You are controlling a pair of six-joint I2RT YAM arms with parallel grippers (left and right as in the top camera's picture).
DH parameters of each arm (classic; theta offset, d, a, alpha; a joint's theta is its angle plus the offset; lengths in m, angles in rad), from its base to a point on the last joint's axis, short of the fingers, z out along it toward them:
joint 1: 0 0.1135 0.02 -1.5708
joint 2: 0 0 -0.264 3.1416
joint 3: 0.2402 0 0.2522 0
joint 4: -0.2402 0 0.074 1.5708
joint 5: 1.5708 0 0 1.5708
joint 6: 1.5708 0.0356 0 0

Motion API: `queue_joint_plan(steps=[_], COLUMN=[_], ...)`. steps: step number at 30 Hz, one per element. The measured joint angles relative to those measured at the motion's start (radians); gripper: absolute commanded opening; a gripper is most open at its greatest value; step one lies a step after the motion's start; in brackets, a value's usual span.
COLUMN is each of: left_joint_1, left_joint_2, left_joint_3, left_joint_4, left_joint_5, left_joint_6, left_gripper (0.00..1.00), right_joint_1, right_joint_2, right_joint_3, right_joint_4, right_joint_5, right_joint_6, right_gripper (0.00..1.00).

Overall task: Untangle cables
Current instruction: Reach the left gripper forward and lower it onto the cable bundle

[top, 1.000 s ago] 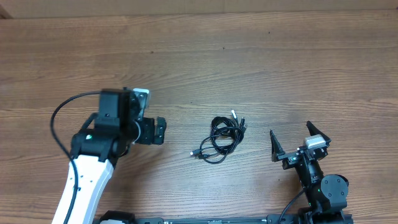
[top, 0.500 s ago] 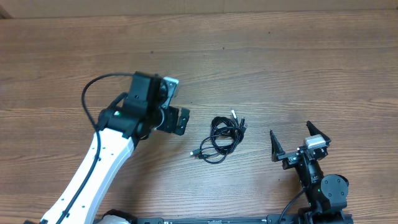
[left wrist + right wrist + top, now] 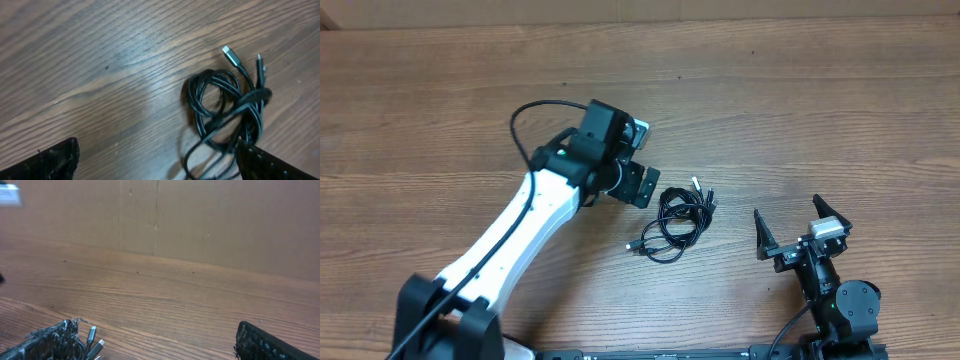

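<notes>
My left gripper has mostly bare wood showing between its fingers, so it will next move down and toward the cables, onto the coiled parts at the cables' facing edge.
The cables (image 3: 678,222) are a loose bunch of thin black wires with small silver plugs, lying on the wooden table a little right of centre. My left gripper (image 3: 642,186) is open and empty, hovering just left of and above the bunch. In the left wrist view the cables (image 3: 245,105) lie by the right finger, and the gap between the fingers (image 3: 160,165) is mostly bare wood. My right gripper (image 3: 787,210) is open and empty, to the right of the bunch. In the right wrist view the plugs (image 3: 92,340) show beside its left finger, with the jaws (image 3: 160,347) wide apart.
The wooden table (image 3: 800,110) stretches back to a cardboard wall (image 3: 210,215). The left arm's thick black cable (image 3: 535,115) loops above its wrist. The right arm's base (image 3: 845,305) sits at the front edge.
My left arm has swung right and slightly farther back, from the left of the table to right beside the cable bunch. The right arm and the cables have not moved.
</notes>
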Motion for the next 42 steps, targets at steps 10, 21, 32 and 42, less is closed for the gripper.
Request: queue_joint_plan(steps=[10, 21, 32, 42], left_joint_1=[-0.070, -0.081, -0.158, -0.158], left_joint_2=[0.097, 0.170, 0.254, 0.308], left_joint_3=[0.000, 0.001, 0.001, 0.002], left_joint_4=[0.098, 0.179, 0.171, 0.198], left_joint_5=[0.000, -0.013, -0.091, -0.132], left_joint_6=[-0.076, -0.172, -0.198, -0.221], left_gripper=[0.94, 0.89, 0.78, 0.68], right_joint_1=[0.000, 0.000, 0.000, 0.000], right_joint_2=[0.000, 0.000, 0.000, 0.000], right_joint_3=[0.000, 0.000, 0.000, 0.000], right_joint_4=[0.000, 0.000, 0.000, 0.000], right_joint_5=[-0.001, -0.001, -0.001, -0.001], right_joint_6=[0.000, 0.000, 0.000, 0.000], right_gripper=[1.00, 1.00, 1.00, 1.00])
